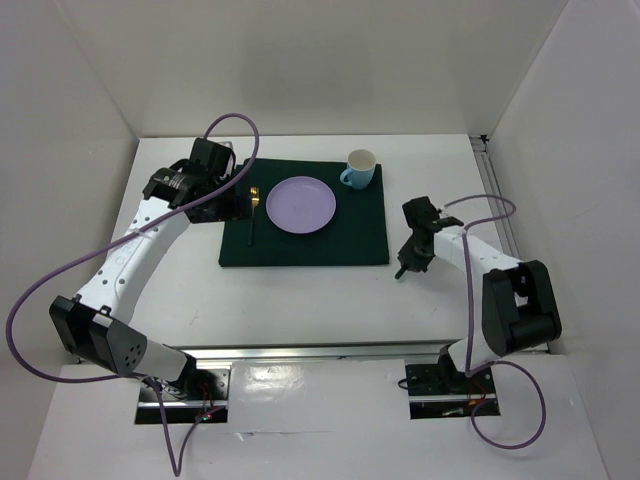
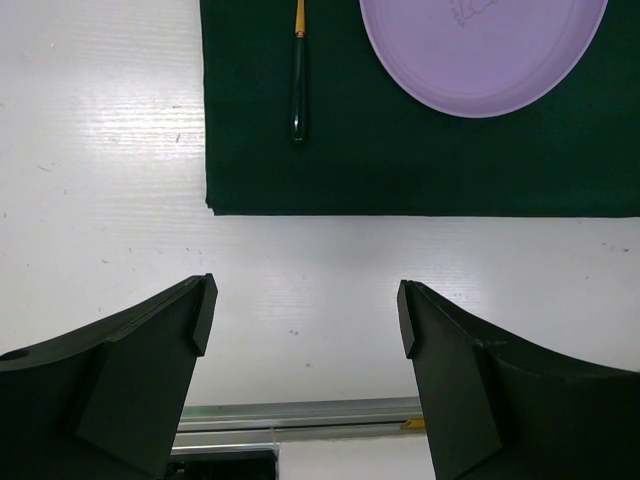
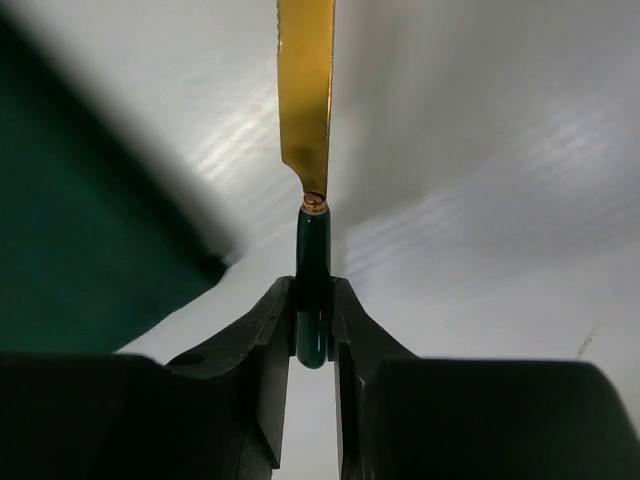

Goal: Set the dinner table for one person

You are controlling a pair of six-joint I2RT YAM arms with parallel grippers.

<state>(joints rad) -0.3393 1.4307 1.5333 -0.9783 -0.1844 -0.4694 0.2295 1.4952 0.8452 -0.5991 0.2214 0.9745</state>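
The bare part of the mat beside the plate lies to my right gripper's left in the top view. I next swing it over the mat, turning and lowering the knife (image 3: 305,90).
On the white dinner table (image 1: 300,300) lies a dark green mat (image 1: 300,248). On the mat sit a purple plate (image 1: 300,204), a fork (image 1: 253,215) with a gold head and dark handle left of the plate, and a blue mug (image 1: 360,168) at the far right corner. My left gripper (image 1: 230,204) is open and empty over the mat's left edge; in the left wrist view (image 2: 305,315) the fork (image 2: 298,95) and plate (image 2: 480,50) show beyond it. My right gripper (image 3: 313,320) is shut on the dark green handle of a gold-bladed knife (image 3: 305,90), right of the mat (image 1: 408,262).
Silver rails run along the table's right edge (image 1: 495,190) and near edge (image 1: 330,352). White walls enclose the table on the left, back and right. The mat's corner (image 3: 70,230) shows left of the knife in the right wrist view.
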